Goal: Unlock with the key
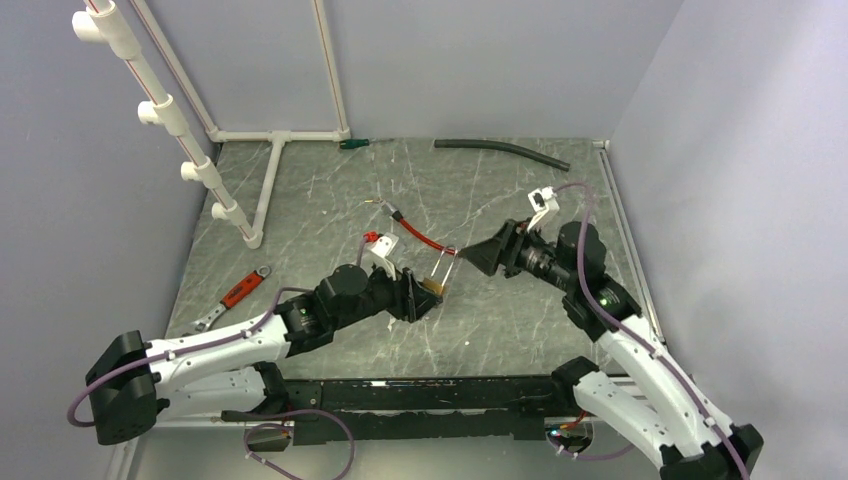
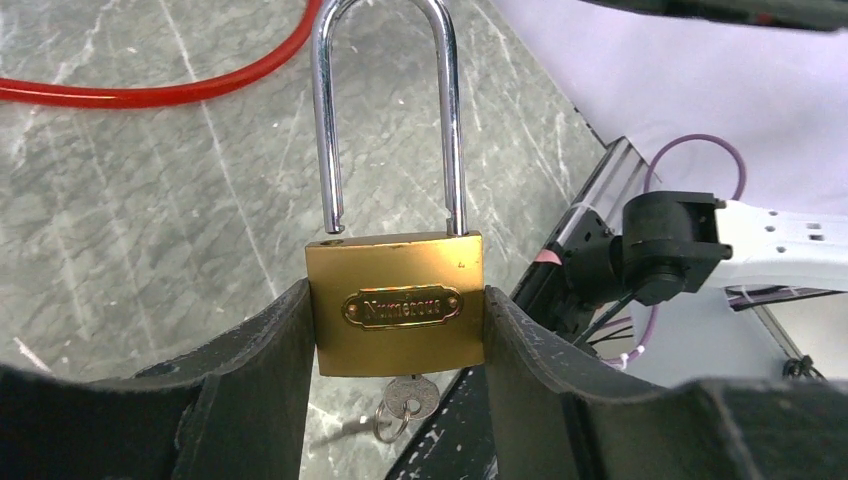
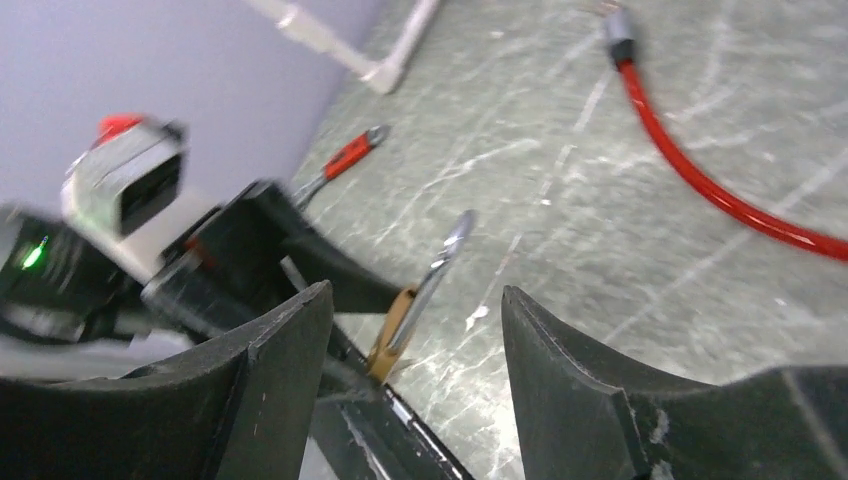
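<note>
My right gripper moves back and left in the top view next, around the padlock's brass body [image 1: 434, 286] [image 3: 392, 335], which lies on that side of it. The body's broad front and back are uncovered.
A brass padlock [image 2: 396, 305] with a long steel shackle [image 2: 385, 110] sits between my left gripper's fingers [image 2: 270, 360], which are shut on its body. The shackle's left leg stands free above the body, so the lock is open. A small key [image 2: 412, 398] with a ring hangs from the keyhole underneath. In the top view my left gripper [image 1: 422, 297] holds the padlock [image 1: 433, 285] mid-table. My right gripper [image 1: 478, 257] is open and empty just right of the shackle; its own view shows the padlock [image 3: 392, 335] edge-on ahead of its fingers [image 3: 290, 350].
A red cable [image 1: 420, 238] lies just behind the padlock. A red-handled wrench [image 1: 235, 295] lies at the left. A black hose [image 1: 500, 150] and a green tool [image 1: 353, 144] lie at the back. A white pipe frame [image 1: 270, 170] stands back left.
</note>
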You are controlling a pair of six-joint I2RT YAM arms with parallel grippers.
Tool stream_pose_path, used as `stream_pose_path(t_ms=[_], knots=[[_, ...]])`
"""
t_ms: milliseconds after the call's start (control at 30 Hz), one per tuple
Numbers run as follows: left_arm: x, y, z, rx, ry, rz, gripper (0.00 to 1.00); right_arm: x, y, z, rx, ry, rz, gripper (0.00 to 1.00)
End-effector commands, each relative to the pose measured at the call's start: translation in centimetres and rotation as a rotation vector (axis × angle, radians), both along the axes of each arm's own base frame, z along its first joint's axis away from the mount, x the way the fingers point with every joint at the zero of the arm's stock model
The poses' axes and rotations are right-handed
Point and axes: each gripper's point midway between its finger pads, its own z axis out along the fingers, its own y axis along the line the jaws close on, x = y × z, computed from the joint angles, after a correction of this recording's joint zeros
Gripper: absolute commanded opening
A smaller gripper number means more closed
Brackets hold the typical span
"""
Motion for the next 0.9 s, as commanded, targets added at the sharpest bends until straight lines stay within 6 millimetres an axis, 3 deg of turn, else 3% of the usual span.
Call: stream_pose_path(t_ms=[0,167,467,700,867], knots=[[1.1,0.5,4.0,-0.096,-0.106,0.059,0.00,2.5,-1.7,-2.8,-0.055,0.204,-0.206,0.64],[1.6,0.8,3.6,-0.081,-0.138,0.083,0.00,0.5,1.5,-2.8,0.104,0.230,-0.043,0.63],[1.7,0.8,3.3,-0.077,-0.138,0.084,0.00,-1.0,6.0,-4.4,0.051,0.261,0.046,0.62],[1.5,1.5,3.4,-0.081,-0.143,0.094,0.00,-0.7,7.4,-5.9,0.046,0.289,0.071,0.44],[1.4,1.5,3.0,-0.066,-0.141,0.089,0.00,-0.8,8.4,-6.2,0.031,0.299,0.097,0.38]])
